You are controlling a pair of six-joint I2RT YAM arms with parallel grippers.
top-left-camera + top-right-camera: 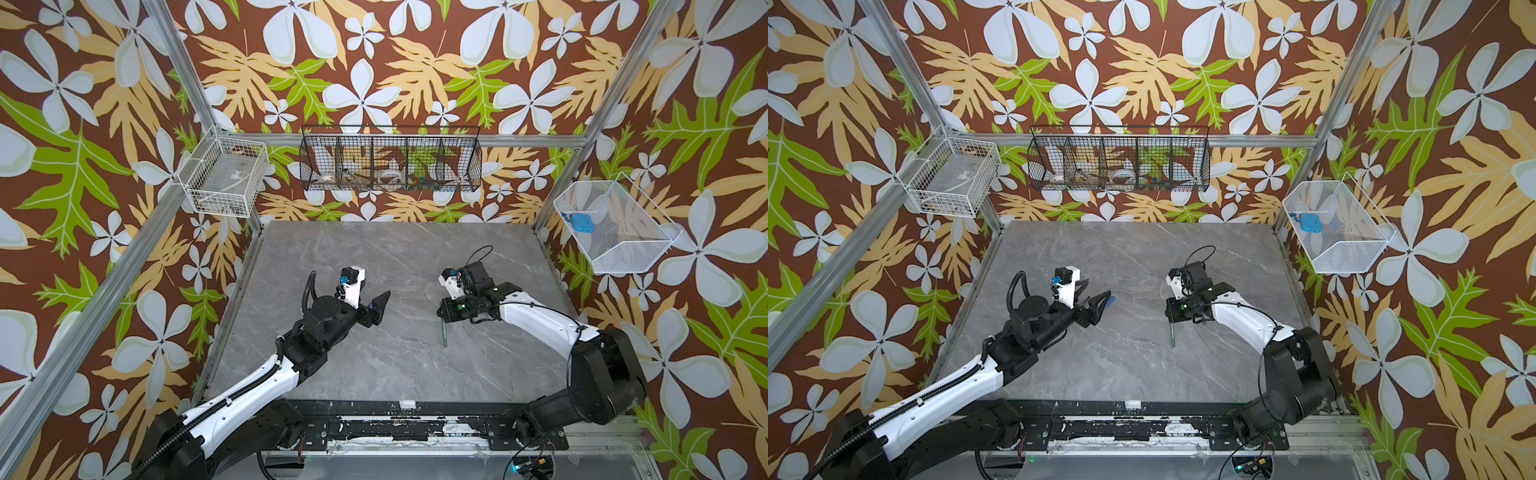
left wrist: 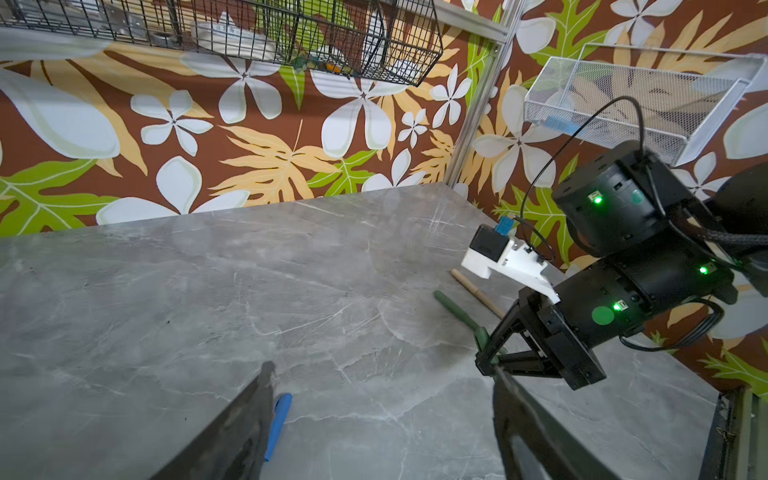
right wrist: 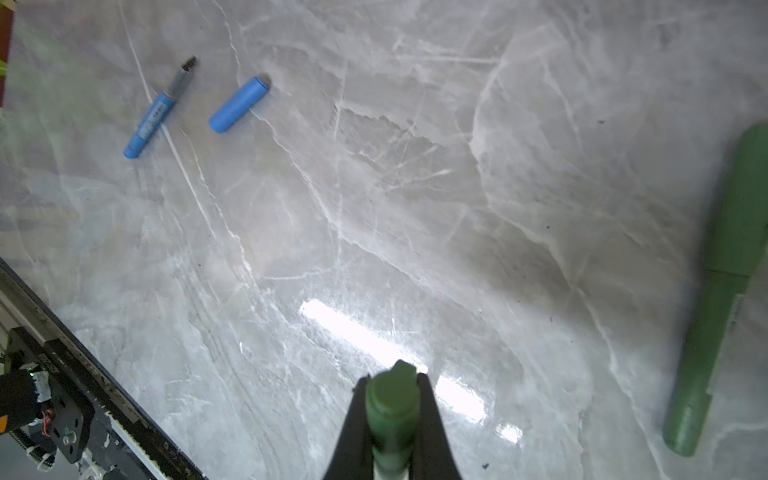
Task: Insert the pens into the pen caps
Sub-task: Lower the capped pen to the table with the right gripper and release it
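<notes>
The right gripper eases outward and down to the clear tabletop [image 1: 453,328] [image 3: 542,292] beside the capped green pen next, to release the dark green pen.
My right gripper [image 3: 394,380] is shut on a dark green pen [image 1: 444,336], whose free end points toward the table's front edge in both top views. My left gripper [image 2: 382,370] is open above the grey table, with nothing between its fingers. A blue piece [image 2: 277,426] lies on the table beside one finger; I cannot tell whether it is pen or cap. The right wrist view shows an uncapped blue pen [image 3: 160,110] and a blue cap [image 3: 239,104] lying apart, and a capped green pen [image 3: 723,291]. A tan pen [image 2: 478,293] lies beside that green pen [image 2: 457,311], behind the right gripper.
A black wire basket [image 1: 390,160] hangs on the back wall. A white wire basket [image 1: 226,178] is at the left corner and a white mesh basket [image 1: 611,226] at the right. A black rail [image 1: 415,424] runs along the table's front edge.
</notes>
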